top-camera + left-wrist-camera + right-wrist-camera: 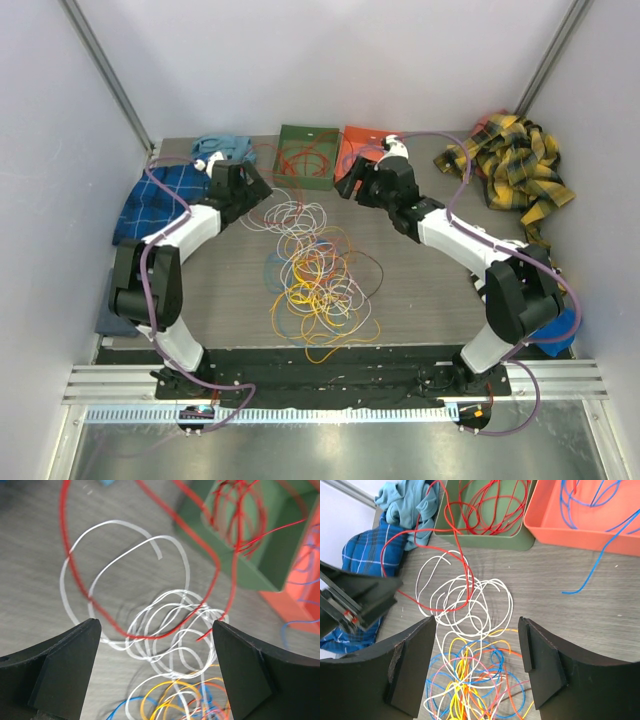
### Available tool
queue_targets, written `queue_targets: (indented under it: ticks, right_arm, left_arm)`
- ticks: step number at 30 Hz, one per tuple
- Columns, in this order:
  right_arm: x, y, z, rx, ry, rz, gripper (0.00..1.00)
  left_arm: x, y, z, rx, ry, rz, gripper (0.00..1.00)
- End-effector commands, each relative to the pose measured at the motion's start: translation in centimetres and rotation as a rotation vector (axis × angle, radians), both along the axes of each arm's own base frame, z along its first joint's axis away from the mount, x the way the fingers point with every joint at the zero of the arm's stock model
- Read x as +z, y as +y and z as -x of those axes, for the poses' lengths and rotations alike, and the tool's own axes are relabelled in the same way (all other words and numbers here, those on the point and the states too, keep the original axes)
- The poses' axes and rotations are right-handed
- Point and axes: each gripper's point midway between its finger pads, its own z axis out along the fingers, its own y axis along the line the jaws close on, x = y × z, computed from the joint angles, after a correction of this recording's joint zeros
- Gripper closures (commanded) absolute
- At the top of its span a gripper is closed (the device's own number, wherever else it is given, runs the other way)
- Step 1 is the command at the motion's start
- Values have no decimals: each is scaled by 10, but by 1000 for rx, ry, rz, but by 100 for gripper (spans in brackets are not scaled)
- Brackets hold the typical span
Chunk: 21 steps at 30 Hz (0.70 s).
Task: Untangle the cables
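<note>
My left gripper, still short of the red cable's loop, will move outward before it closes.
The cables (315, 270) lie in a loose tangle of yellow, orange, blue and white loops mid-table, with white coils (290, 215) at its far end. My left gripper (245, 185) hovers open at the coils' far left. In its wrist view the left gripper (156, 625) holds nothing, and the white coils (107, 523) and a red cable (150, 636) lie below it. My right gripper (350, 185) hangs open just in front of the orange tray. Below the right gripper (476, 622) are white coils (470, 605) and the coloured tangle (470, 680). The red cable (468, 572) trails from the green tray (480, 541).
The green tray (307, 155) holds red cables and the orange tray (360, 150) beside it holds blue ones, one blue cable (592, 570) spilling out. Blue plaid cloth (160, 200) and teal cloth (225, 148) lie back left, yellow-black plaid cloth (515, 165) back right.
</note>
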Motion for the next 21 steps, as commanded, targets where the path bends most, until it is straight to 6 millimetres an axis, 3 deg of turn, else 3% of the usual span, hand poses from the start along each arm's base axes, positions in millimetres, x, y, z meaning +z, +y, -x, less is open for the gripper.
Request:
queue_targets:
  ticks: [1,4,7,15,21]
  right_arm:
    - [30,9,5,18,-70,-69,25]
    - [29,6,7,15,-66,-60,25]
    - [28,4,8,13,-67,-52,26]
    - [20,11,10,26,-45,-60,26]
    - [16,10,14,27,-40,-53,26]
  left_arm:
    - [18,-8,-20,14,-116,82,4]
    - [0,-6,-20,28,-71,105,13]
    - [-10,-1,-16,41,-47,119,14]
    - [8,6,-10,40,-79,131,7]
    - [-2,16,-22,72,-65,113,3]
